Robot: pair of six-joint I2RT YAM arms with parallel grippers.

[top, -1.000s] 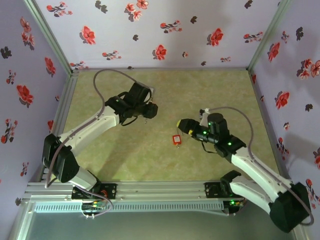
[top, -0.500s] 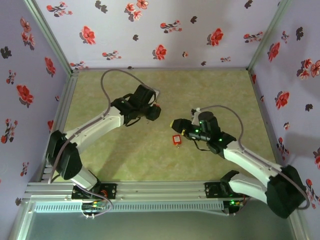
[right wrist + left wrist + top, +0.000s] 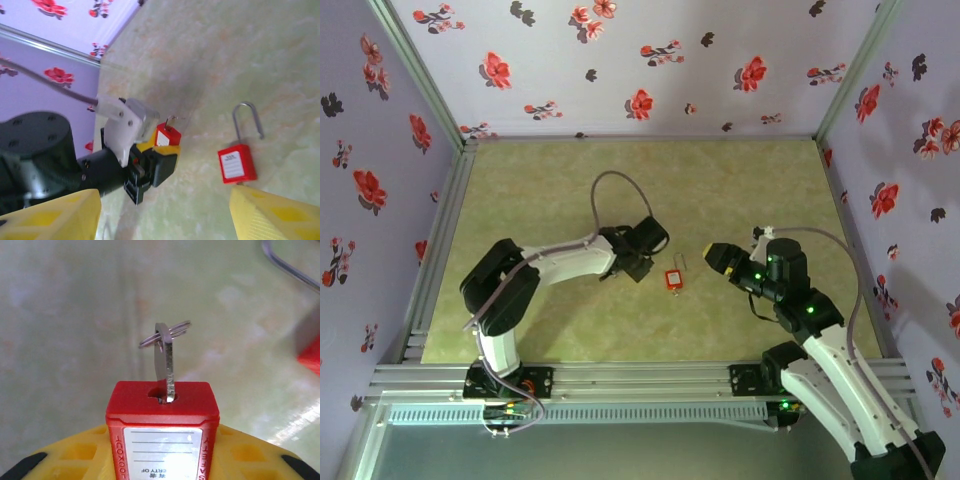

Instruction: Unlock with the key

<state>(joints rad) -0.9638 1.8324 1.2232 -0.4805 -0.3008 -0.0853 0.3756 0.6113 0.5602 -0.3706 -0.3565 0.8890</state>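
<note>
The lock body goes back down toward the bare tabletop (image 3: 644,293) beside the second padlock next. The left gripper releases it there, since this clear spot lies below.
In the left wrist view my left gripper (image 3: 162,452) is shut on a red lock body (image 3: 162,405) with a white label. A silver key (image 3: 165,365) on a ring stands in its keyhole. The right wrist view shows that same left gripper (image 3: 165,147) low over the table, holding the red lock body (image 3: 168,135). A second red padlock (image 3: 237,164) lies flat to its right, with a hooked steel shackle (image 3: 248,120). My right gripper (image 3: 165,200) is open, and its right finger (image 3: 270,220) is just short of that padlock. From above, the padlock (image 3: 673,279) lies between the left gripper (image 3: 643,267) and the right gripper (image 3: 713,255).
The green mat (image 3: 570,190) is walled in by floral panels, with an aluminium rail (image 3: 620,380) along the near edge. The left arm's grey cable (image 3: 605,190) loops above the mat behind the left wrist.
The left arm has swung from the back left down toward the centre and now sits beside the padlock on the mat. The right gripper has drawn back to the right, away from that padlock.
</note>
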